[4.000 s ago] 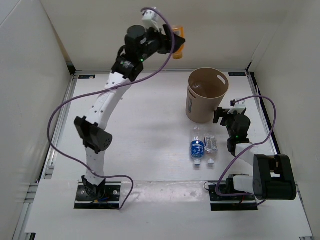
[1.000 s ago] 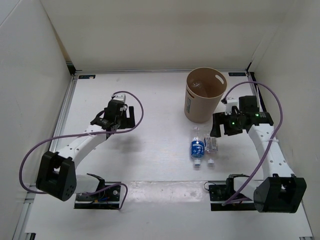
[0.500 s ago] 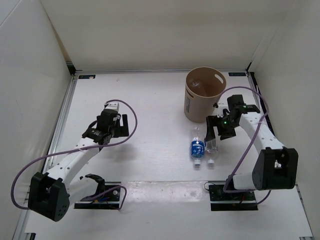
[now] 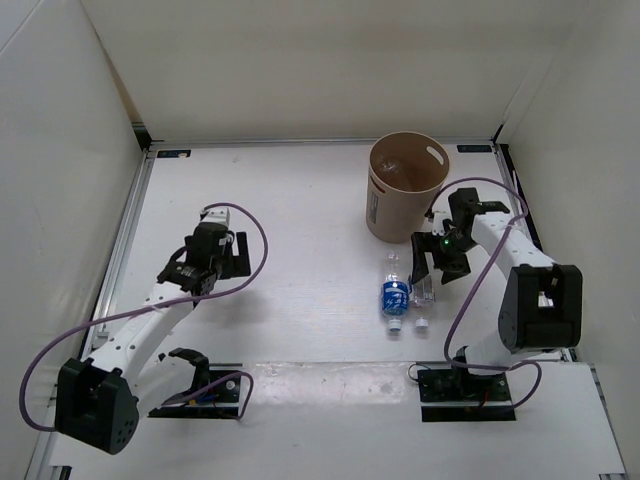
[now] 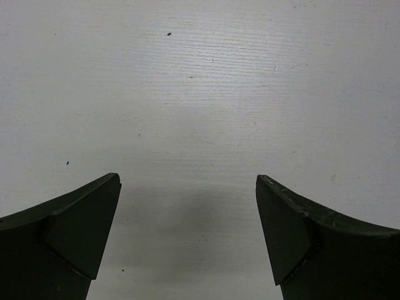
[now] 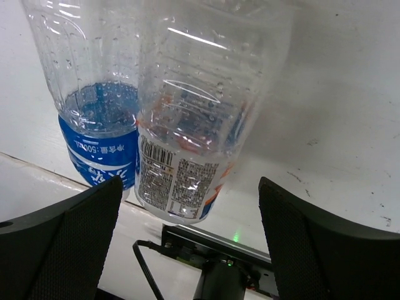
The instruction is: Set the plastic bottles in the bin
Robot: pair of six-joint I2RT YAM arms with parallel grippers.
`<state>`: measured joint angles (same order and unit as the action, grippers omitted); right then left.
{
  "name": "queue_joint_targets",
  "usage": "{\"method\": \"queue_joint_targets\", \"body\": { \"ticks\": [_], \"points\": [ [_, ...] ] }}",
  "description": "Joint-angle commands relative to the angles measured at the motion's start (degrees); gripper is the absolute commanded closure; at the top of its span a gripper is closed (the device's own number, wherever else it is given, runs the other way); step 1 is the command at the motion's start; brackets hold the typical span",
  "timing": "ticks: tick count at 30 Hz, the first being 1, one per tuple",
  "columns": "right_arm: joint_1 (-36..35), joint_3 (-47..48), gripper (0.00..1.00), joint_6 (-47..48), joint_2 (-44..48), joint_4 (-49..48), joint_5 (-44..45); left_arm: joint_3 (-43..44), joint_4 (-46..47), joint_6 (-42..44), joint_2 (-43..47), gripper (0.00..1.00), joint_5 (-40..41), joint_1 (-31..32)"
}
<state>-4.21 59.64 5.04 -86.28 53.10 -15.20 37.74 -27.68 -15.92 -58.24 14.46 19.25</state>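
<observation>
The robot's right gripper will next lower its wide fingers around the clear far part of the short white-labelled bottle and then close.
Two plastic bottles lie side by side on the table in front of the bin (image 4: 404, 188), a tall tan bucket with oval handle cut-outs. The blue-labelled bottle (image 4: 395, 292) is on the left and the short white-labelled bottle (image 4: 423, 292) on the right. Both fill the right wrist view, blue-labelled (image 6: 94, 119) and white-labelled (image 6: 194, 125). My right gripper (image 4: 437, 267) is open just above the far end of the white-labelled bottle, its jaws wide apart and holding nothing. My left gripper (image 4: 205, 262) is open and empty over bare table. The orange and long clear bottles are out of view.
White walls enclose the table on the left, back and right. The left wrist view shows only white table (image 5: 187, 94) between its fingers. The right arm's base (image 4: 468, 383) sits at the near edge, the left arm's base (image 4: 195, 385) at the near left.
The left arm has come down from above the bin, without the orange bottle, and drawn back to the left. The right arm has unfolded and moved its gripper over the white-labelled bottle.
</observation>
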Motion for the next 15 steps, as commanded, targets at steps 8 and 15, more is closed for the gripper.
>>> {"method": "queue_joint_targets", "body": {
  "ticks": [8,15],
  "points": [
    [1.31,3.47,0.10,-0.64,-5.39,2.62,-0.53,0.41,0.70,-0.16,-2.06,0.00,-0.48,-2.10],
    [0.60,4.35,0.10,-0.73,-8.20,3.06,-0.97,0.06,0.96,-2.27,-2.84,0.00,-1.54,-2.19]
  ]
}}
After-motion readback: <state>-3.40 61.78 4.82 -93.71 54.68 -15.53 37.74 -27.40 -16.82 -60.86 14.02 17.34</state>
